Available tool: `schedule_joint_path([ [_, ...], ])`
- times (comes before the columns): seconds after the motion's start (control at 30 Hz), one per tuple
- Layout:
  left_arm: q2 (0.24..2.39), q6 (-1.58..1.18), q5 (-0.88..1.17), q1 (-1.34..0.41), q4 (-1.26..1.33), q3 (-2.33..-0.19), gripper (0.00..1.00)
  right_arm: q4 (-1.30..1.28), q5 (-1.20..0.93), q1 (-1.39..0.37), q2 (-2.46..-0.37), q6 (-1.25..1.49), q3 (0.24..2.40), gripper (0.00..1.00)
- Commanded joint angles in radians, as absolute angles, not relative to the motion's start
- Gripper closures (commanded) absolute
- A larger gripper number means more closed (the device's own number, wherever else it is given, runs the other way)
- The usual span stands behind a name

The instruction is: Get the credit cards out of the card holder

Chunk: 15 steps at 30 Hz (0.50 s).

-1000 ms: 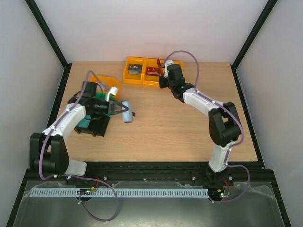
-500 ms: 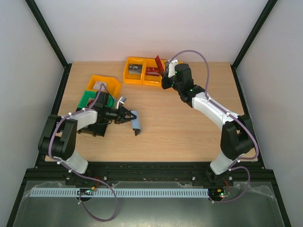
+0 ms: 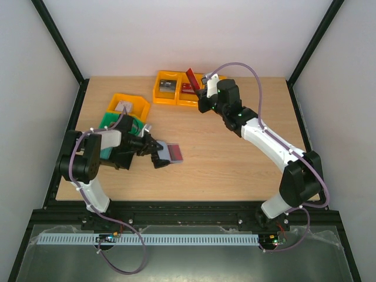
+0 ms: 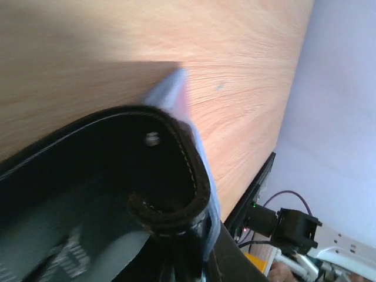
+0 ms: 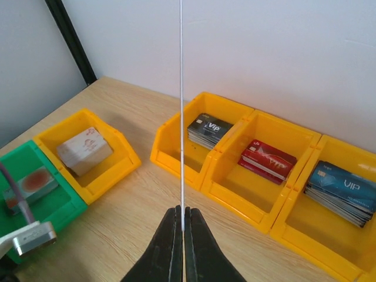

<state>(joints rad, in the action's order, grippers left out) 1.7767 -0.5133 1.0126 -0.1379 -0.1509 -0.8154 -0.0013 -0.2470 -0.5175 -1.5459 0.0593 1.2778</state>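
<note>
The left gripper moves right, away from the black bin, then down to release the card holder (image 3: 165, 146) (image 4: 117, 161) on top of the table next, as my right gripper holds the red card.
The card holder (image 3: 165, 146) is held open just over the table left of centre, grey-blue inside, with a red card (image 3: 174, 154) showing in it. My left gripper (image 3: 154, 153) is shut on its near-left edge. The left wrist view fills with its black stitched leather (image 4: 123, 176) and a blue pocket edge (image 4: 174, 94); my left gripper (image 4: 188, 267) shows only as dark shapes at the bottom. My right gripper (image 3: 200, 89) is shut on a red credit card (image 3: 192, 76), held upright near the back bins. That credit card (image 5: 181, 106) appears edge-on as a thin line rising from my right gripper (image 5: 182, 216).
A row of yellow bins (image 5: 176, 150) at the back holds stacks of black cards (image 5: 207, 130), red cards (image 5: 267, 160) and blue cards (image 5: 343, 187). At the left stand a yellow bin (image 3: 141, 104), a green bin (image 3: 106, 122) and a black bin (image 3: 117, 160).
My left arm has moved almost straight down and brought the card holder down close to the table, spread open. My right gripper has lifted the red credit card up, away from the back bins.
</note>
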Motion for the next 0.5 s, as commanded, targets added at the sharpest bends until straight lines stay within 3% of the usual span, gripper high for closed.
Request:
schedule_joint_path([
  [0.0, 1.753, -0.428, 1.107, -0.23, -0.255, -0.967, 0.98, -0.029, -0.231, -0.524, -1.517, 0.039, 1.28, 0.98],
  [0.27, 1.729, -0.327, 1.316, -0.504, -0.352, -1.193, 0.98, -0.029, -0.208, -0.524, -1.491, 0.034, 1.277, 0.98],
  [0.47, 1.863, -0.327, 1.316, -0.529, -0.366, -1.221, 0.98, -0.024, -0.198, -0.525, -1.443, 0.027, 1.253, 0.98],
])
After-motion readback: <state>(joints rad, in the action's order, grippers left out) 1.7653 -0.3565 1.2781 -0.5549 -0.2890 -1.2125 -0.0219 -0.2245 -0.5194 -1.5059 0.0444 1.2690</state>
